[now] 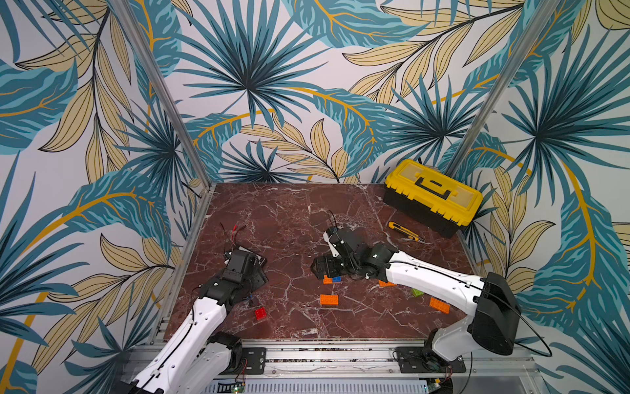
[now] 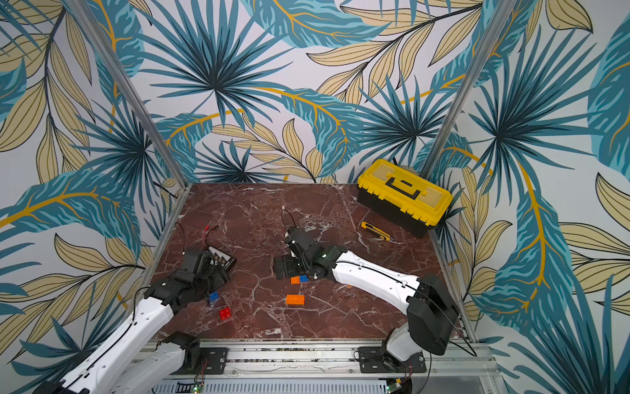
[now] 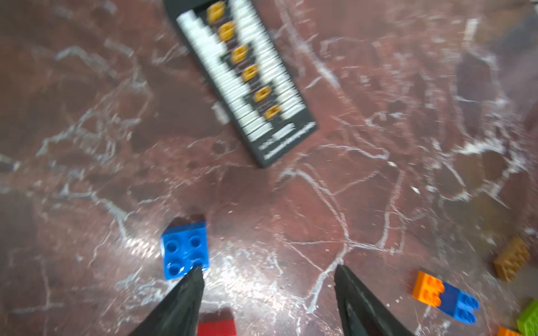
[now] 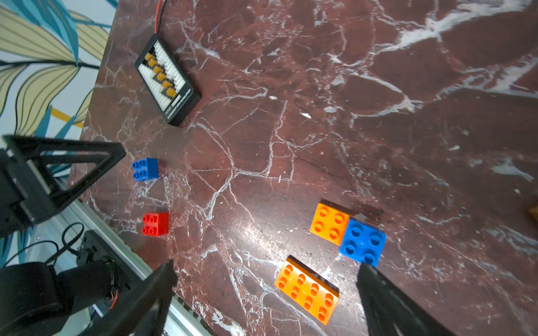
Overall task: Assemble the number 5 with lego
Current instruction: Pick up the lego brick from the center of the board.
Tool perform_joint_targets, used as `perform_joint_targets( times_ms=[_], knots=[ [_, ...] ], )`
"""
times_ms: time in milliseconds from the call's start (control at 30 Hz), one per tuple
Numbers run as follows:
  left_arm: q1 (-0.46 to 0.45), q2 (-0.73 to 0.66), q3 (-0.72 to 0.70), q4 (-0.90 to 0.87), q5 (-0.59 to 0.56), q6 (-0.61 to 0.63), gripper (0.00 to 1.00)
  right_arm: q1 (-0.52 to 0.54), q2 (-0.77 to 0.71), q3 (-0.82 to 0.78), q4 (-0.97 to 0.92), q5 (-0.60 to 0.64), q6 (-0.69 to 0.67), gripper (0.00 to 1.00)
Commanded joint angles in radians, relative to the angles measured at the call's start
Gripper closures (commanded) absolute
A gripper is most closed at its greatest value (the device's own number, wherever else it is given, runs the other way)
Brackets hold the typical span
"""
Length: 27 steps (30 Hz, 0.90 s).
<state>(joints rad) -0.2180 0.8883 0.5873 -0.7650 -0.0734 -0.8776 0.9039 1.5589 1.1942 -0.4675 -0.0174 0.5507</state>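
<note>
Next I will move my left gripper down and sideways onto the loose blue square [image 2: 213,296] [image 3: 185,250], fingers astride it, because the loose blue square lies beyond one finger, outside their gap.
An orange square and a blue square lego sit joined side by side [image 1: 331,279] [image 4: 346,232] mid-table. An orange oblong [image 1: 329,299] [image 4: 307,293] lies just in front of them. My right gripper [image 4: 267,267] hangs open above these, holding nothing. The oblong shows between its fingers. At the left, a loose blue square [image 2: 213,296] [image 3: 185,250] and a red square [image 2: 224,312] [image 4: 155,223] rest on the table. My left gripper [image 3: 268,270] is open and empty. One fingertip [image 3: 198,272] overlaps the blue square's corner in the blurred left wrist view.
Further orange bricks [image 1: 439,304] and a lime-green one [image 1: 418,292] lie beside the right arm. A black board with yellow parts [image 2: 221,261] [image 3: 244,81] lies behind the left gripper, with loose wires [image 1: 235,228] beyond it. A yellow toolbox [image 1: 433,196] and a utility knife [image 1: 402,230] are at the back right.
</note>
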Motion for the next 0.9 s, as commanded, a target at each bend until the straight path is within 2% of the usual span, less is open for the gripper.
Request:
perform_joint_targets(
  times_ms=[0, 267, 567, 733, 867],
  knots=[
    [0.064, 0.035, 0.002, -0.067, 0.054, -0.032, 0.27, 0.036, 0.049, 0.052, -0.068, 0.027, -0.061, 0.01],
    [0.108, 0.172, 0.017, -0.036, 0.034, 0.024, 0.32, 0.085, 0.127, 0.121, -0.080, -0.021, -0.085, 0.01],
    [0.150, 0.340, 0.057, -0.014, 0.030, 0.112, 0.38, 0.089, 0.147, 0.129, -0.063, -0.045, -0.077, 0.01],
    [0.150, 0.386, 0.061, 0.000, 0.036, 0.130, 0.51, 0.088, 0.148, 0.131, -0.058, -0.047, -0.067, 0.01],
    [0.150, 0.391, 0.068, -0.004, 0.032, 0.132, 0.52, 0.090, 0.152, 0.130, -0.058, -0.047, -0.065, 0.01]
  ],
)
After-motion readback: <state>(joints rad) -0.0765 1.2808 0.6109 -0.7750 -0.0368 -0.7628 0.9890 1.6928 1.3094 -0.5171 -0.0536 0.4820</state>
